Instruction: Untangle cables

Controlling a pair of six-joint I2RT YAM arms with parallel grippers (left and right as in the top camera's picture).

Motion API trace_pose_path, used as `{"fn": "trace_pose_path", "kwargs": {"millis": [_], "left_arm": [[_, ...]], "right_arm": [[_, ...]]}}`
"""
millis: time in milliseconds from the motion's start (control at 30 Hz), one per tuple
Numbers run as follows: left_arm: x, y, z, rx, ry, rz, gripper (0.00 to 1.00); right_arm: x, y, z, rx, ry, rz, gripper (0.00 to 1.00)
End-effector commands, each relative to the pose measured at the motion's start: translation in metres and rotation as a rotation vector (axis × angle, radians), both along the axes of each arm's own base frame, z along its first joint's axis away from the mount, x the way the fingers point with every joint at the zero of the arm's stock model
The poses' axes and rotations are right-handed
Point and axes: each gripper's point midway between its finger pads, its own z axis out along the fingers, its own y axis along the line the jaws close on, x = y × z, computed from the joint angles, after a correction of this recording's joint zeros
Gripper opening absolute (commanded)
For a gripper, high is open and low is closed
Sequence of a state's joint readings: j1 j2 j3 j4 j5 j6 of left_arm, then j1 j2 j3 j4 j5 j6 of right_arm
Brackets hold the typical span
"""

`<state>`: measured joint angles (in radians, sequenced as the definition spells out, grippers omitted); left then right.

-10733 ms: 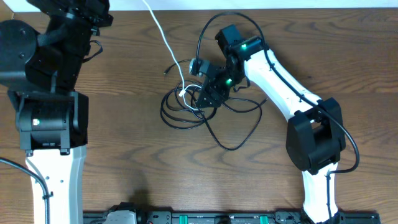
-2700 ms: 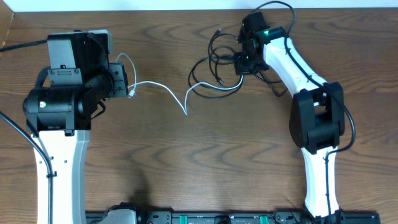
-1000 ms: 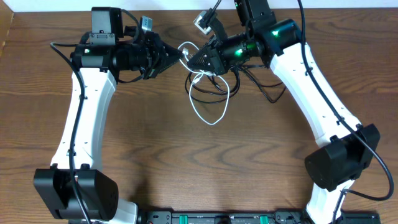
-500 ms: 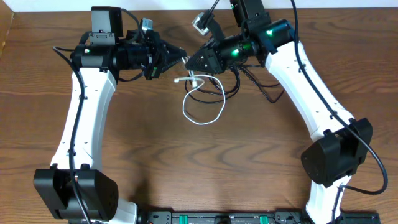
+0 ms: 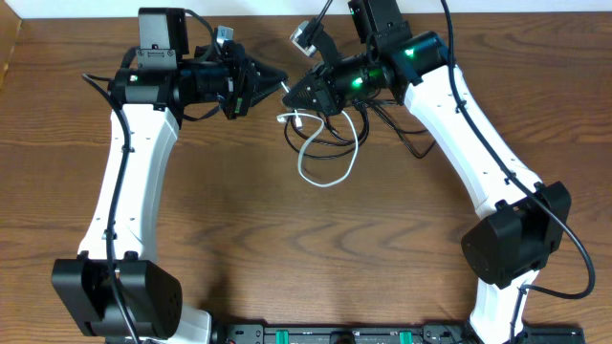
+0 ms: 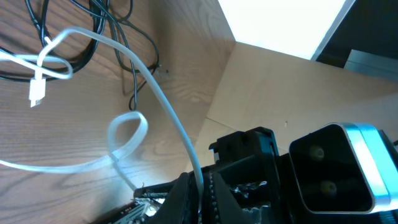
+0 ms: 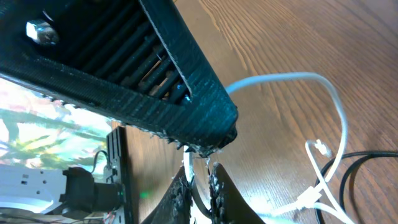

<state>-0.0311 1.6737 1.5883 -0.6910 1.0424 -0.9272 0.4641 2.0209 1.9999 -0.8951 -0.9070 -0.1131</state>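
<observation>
I will move my right gripper past the black cables and let go of the white cable (image 5: 330, 178) over the bare wood, because the bare wood is to the gripper's right in the overhead view.
The cables lie as a tangle at the back middle of the table. A white cable (image 5: 330, 178) hangs in a loop and black cables (image 5: 335, 143) bunch beneath the right arm. My left gripper (image 5: 280, 82) is shut on the white cable (image 6: 155, 99), which runs out from between its jaws (image 6: 200, 190) towards a white plug (image 6: 36, 93) and the black cables (image 6: 93, 37). My right gripper (image 5: 292, 96) sits tip to tip with the left one. Its jaws (image 7: 199, 186) are shut on the same white cable (image 7: 323, 84), whose plug (image 7: 320, 148) lies near a black cable (image 7: 373, 163).
The wooden table (image 5: 287, 258) reaches a pale wall along its back edge (image 5: 497, 8). In the right wrist view the left gripper's black finger (image 7: 155, 81) looms just above my right jaws. Both arm bases stand at the front corners.
Both grippers stay nose to nose at the back. The hanging white loop swung left and then back right, and the right arm edged slightly upward.
</observation>
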Motion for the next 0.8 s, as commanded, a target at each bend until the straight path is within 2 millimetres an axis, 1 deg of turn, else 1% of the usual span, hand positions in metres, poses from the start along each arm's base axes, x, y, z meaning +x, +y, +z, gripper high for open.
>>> {"fn": "trace_pose_path", "kwargs": {"millis": [0, 67, 133, 200, 267, 300, 400, 467, 500, 567, 600, 633, 667, 700, 733, 767], "left_arm": [[-0.003, -0.002, 0.003, -0.033, 0.023, -0.008, 0.08], [-0.003, -0.002, 0.002, -0.031, 0.024, -0.006, 0.08], [0.001, 0.002, -0.003, 0.012, 0.004, 0.015, 0.08], [0.007, 0.009, -0.010, 0.081, -0.036, 0.038, 0.16], [0.013, 0.017, -0.018, 0.154, -0.065, 0.065, 0.29], [0.016, 0.021, -0.022, 0.193, -0.082, 0.078, 0.33], [0.023, 0.032, -0.029, 0.273, -0.105, 0.115, 0.43], [0.027, 0.039, -0.034, 0.321, -0.114, 0.141, 0.46], [0.029, 0.042, -0.036, 0.346, -0.127, 0.145, 0.48], [0.031, 0.048, -0.039, 0.401, -0.156, 0.143, 0.49], [0.031, 0.052, -0.042, 0.433, -0.164, 0.143, 0.49], [0.031, 0.054, -0.044, 0.447, -0.168, 0.142, 0.49], [0.030, 0.056, -0.046, 0.466, -0.162, 0.143, 0.49], [0.029, 0.057, -0.048, 0.475, -0.155, 0.144, 0.50], [0.028, 0.058, -0.050, 0.482, -0.147, 0.143, 0.49], [0.026, 0.059, -0.051, 0.490, -0.142, 0.140, 0.50]], "right_arm": [[0.001, 0.004, -0.009, -0.025, -0.008, -0.001, 0.01], [0.004, 0.004, -0.010, -0.035, -0.008, -0.022, 0.01], [0.014, -0.002, -0.011, -0.064, 0.001, -0.092, 0.01], [0.023, -0.012, -0.007, -0.086, -0.005, -0.155, 0.01], [0.031, -0.027, 0.004, -0.097, -0.023, -0.216, 0.01], [0.034, -0.035, 0.012, -0.100, -0.035, -0.249, 0.01], [0.036, -0.055, 0.032, -0.105, -0.058, -0.315, 0.01], [0.034, -0.070, 0.045, -0.111, -0.070, -0.352, 0.01], [0.035, -0.080, 0.052, -0.121, -0.083, -0.382, 0.01], [0.040, -0.100, 0.065, -0.145, -0.111, -0.450, 0.01], [0.045, -0.118, 0.080, -0.152, -0.145, -0.505, 0.01], [0.047, -0.127, 0.087, -0.152, -0.163, -0.531, 0.01], [0.054, -0.151, 0.105, -0.156, -0.204, -0.604, 0.01], [0.060, -0.169, 0.115, -0.165, -0.230, -0.657, 0.01], [0.068, -0.198, 0.127, -0.185, -0.258, -0.739, 0.01], [0.071, -0.218, 0.133, -0.201, -0.271, -0.794, 0.01]]}}
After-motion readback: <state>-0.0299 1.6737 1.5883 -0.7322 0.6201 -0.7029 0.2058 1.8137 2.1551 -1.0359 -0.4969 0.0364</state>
